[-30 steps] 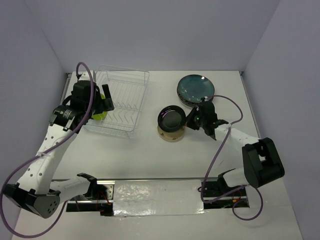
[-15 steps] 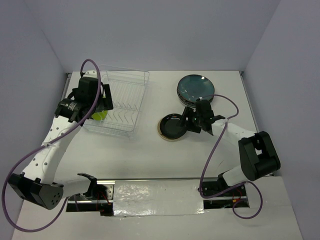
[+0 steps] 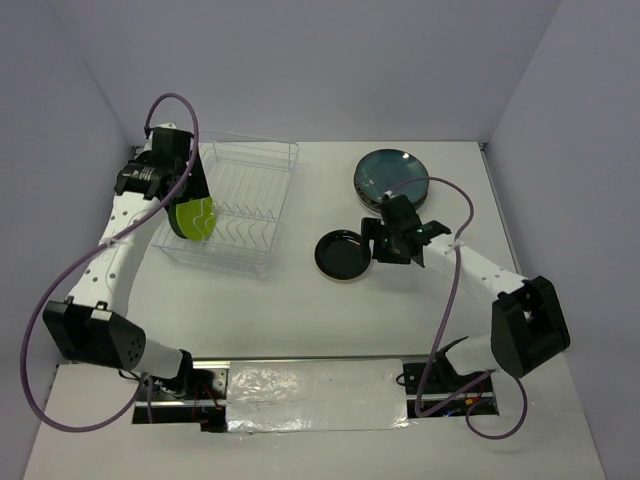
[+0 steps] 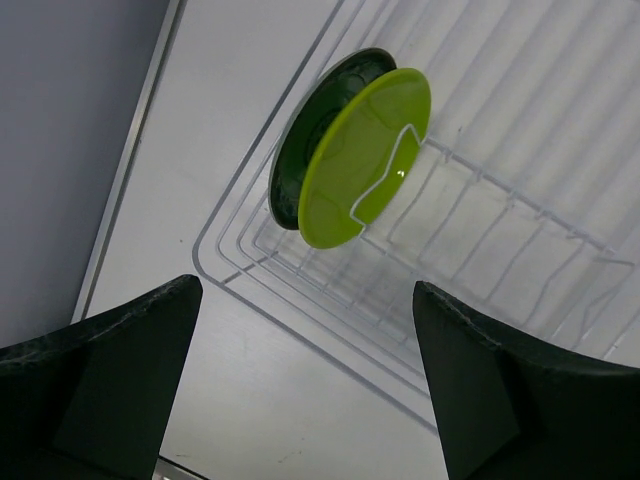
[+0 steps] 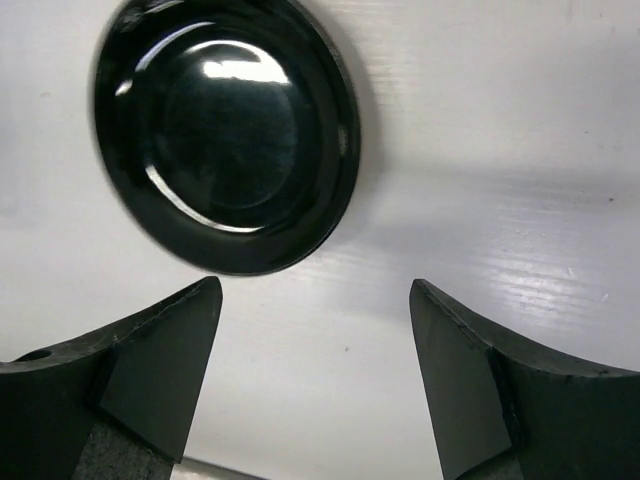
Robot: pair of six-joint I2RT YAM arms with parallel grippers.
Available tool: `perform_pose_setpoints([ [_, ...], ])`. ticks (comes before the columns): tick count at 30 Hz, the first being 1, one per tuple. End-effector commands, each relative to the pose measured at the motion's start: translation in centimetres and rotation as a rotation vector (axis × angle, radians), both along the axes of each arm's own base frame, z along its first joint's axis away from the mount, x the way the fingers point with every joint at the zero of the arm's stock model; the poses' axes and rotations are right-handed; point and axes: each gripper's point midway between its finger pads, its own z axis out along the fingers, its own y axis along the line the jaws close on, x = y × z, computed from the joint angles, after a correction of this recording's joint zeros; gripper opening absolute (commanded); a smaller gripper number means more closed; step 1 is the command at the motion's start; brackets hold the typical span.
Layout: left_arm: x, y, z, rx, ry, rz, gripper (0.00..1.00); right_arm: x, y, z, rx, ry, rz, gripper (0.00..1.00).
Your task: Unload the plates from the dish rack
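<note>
The dark rim stands close behind the lime-green plate's upper rim [image 3: 184,206] [image 4: 309,175], so the gap is narrow. I will lower my left gripper through that gap onto the plate next, with one finger on each side of its rim.
The white wire dish rack [image 3: 262,190] stands at the back left. A lime-green plate [image 3: 192,218] stands upright between the tines at its left end, with a dark rim close behind it [image 4: 310,150]. My left gripper [image 3: 178,188] hovers open above that end, and the green plate [image 4: 365,160] sits ahead of its jaws [image 4: 307,290], untouched. A small black plate [image 3: 342,254] lies flat on a tan plate. My right gripper [image 3: 385,242] is open just right of it, with the black plate [image 5: 225,130] beyond its fingertips [image 5: 315,287]. A dark teal plate [image 3: 392,175] tops a stack at the back right.
The rack [image 4: 480,260] sits close to the left wall and the table's left edge [image 4: 130,180]. The right arm's cable [image 3: 455,225] loops beside the teal stack. Bare white table lies between the rack and the black plate.
The right gripper opened and let go of the black plate, which went from tilted to flat on a tan plate. The left arm sank a little and moved toward the back wall, uncovering the green plate.
</note>
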Motion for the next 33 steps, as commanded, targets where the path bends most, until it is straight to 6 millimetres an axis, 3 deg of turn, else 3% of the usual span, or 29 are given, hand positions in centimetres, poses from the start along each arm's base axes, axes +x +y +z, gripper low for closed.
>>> perform_pose_setpoints([
  [1, 2.1, 1.5, 0.2, 0.048, 0.000, 0.030, 1.00, -1.1, 2.1, 5.7, 0.123, -0.154, 0.115, 0.83],
  [4, 3.5, 2.0, -0.4, 0.060, 0.015, 0.048, 0.97, -2.2, 2.2, 7.6, 0.156, -0.211, 0.131, 0.83],
  [6, 4.9, 2.1, -1.6, 0.064, 0.042, 0.049, 0.90, -3.1, 2.4, 8.8, 0.179, -0.241, 0.158, 0.84],
  [7, 5.5, 2.0, -2.8, 0.071, 0.073, 0.044, 0.86, -3.4, 2.3, 9.0, 0.181, -0.243, 0.166, 0.84],
  [9, 6.4, 2.3, -3.3, 0.082, 0.085, 0.054, 0.76, -4.1, 2.5, 9.2, 0.190, -0.251, 0.184, 0.84],
  [10, 6.9, 2.6, -4.6, 0.092, 0.122, 0.061, 0.76, -4.3, 2.5, 9.2, 0.190, -0.256, 0.190, 0.84],
  [16, 8.4, 3.0, -7.6, 0.105, 0.198, 0.082, 0.69, -5.2, 2.8, 9.4, 0.205, -0.280, 0.220, 0.84],
  [22, 8.6, 3.3, -9.7, 0.101, 0.235, 0.088, 0.63, -5.4, 3.3, 9.3, 0.212, -0.285, 0.236, 0.84],
  [29, 8.1, 3.3, -12.1, 0.072, 0.266, 0.068, 0.37, -5.4, 3.6, 10.2, 0.207, -0.301, 0.232, 0.84],
  [33, 7.8, 3.5, -12.8, 0.054, 0.290, 0.064, 0.34, -5.6, 3.7, 11.1, 0.213, -0.315, 0.228, 0.84],
])
